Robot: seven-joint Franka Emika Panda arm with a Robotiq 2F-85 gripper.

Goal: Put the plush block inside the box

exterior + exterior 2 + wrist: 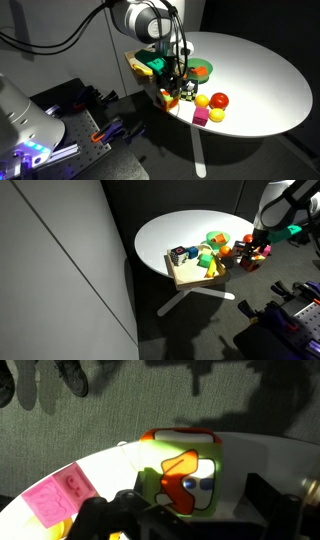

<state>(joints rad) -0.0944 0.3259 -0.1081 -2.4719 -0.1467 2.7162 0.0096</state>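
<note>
Next, my gripper eases outward from the table's edge over the green side of the plush block (170,98) (185,475) and closes, as its open fingers already straddle it.
The plush block (185,475) fills the middle of the wrist view, showing a green face with an orange and white figure and a red top edge. It sits on the white table (260,70) near the rim. My gripper (185,512) is open, with one dark finger on each side of the block. The right finger stands clear of it. In an exterior view the gripper (177,88) is low over the block (170,98). The tan box (140,66) lies just behind it and holds other toys. It also shows in an exterior view (190,279).
A green bowl (203,68) stands beside the box. A red ball (219,100), two yellow balls (203,101) and a magenta cube (200,117) lie near the block. The magenta cube also shows in the wrist view (58,497). The table rim is close.
</note>
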